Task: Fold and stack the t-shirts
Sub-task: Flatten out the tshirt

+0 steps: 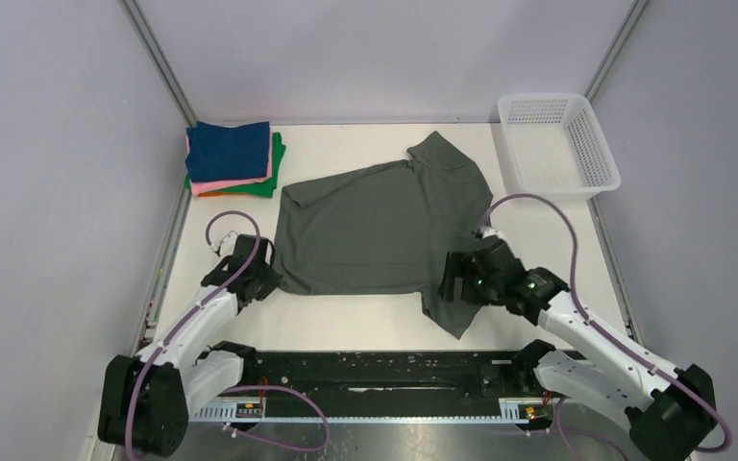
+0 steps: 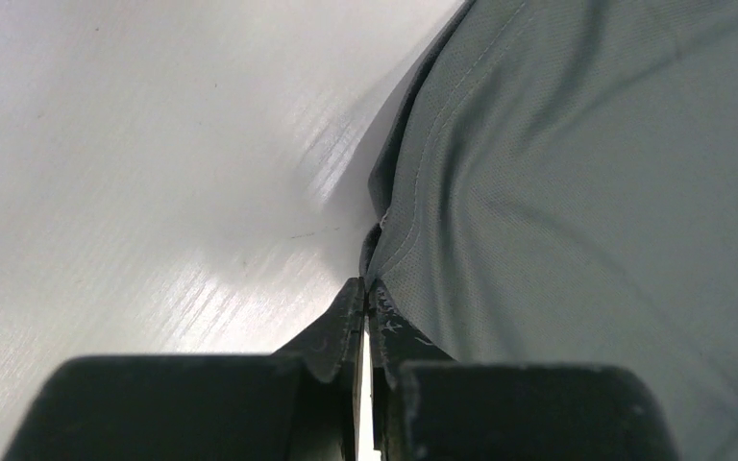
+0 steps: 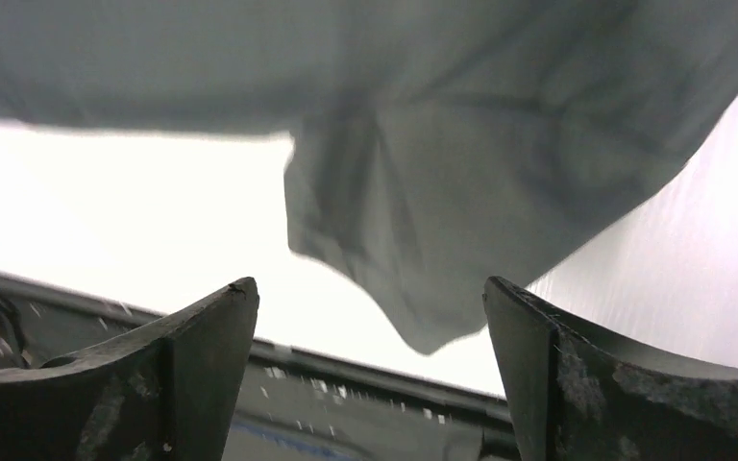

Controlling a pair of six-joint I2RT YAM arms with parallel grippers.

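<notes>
The sleeve's unheld near tip (image 1: pixel 458 329) (image 3: pixel 430 336) is below and back from my right gripper. My right gripper needs to move its open fingers down and back next, to either side of that pointed corner.
The large dark grey-green t-shirt (image 1: pixel 375 226) lies spread flat mid-table. My left gripper (image 1: pixel 261 279) is at its near left corner. In the left wrist view the gripper (image 2: pixel 366 288) is shut with the shirt's hem (image 2: pixel 413 240) pinched at the tips. My right gripper (image 1: pixel 454 279) is over the shirt's near right sleeve. In the right wrist view it (image 3: pixel 370 298) is wide open, and the sleeve (image 3: pixel 423 240) lies beyond the fingertips, not held. Folded navy, pink, orange and green t-shirts (image 1: pixel 233 158) are stacked at the back left, navy on top.
A white plastic mesh basket (image 1: pixel 557 144) stands at the back right corner. Walls close in the table on the left, right and back. The black rail (image 1: pixel 384 370) of the arm bases runs along the near edge.
</notes>
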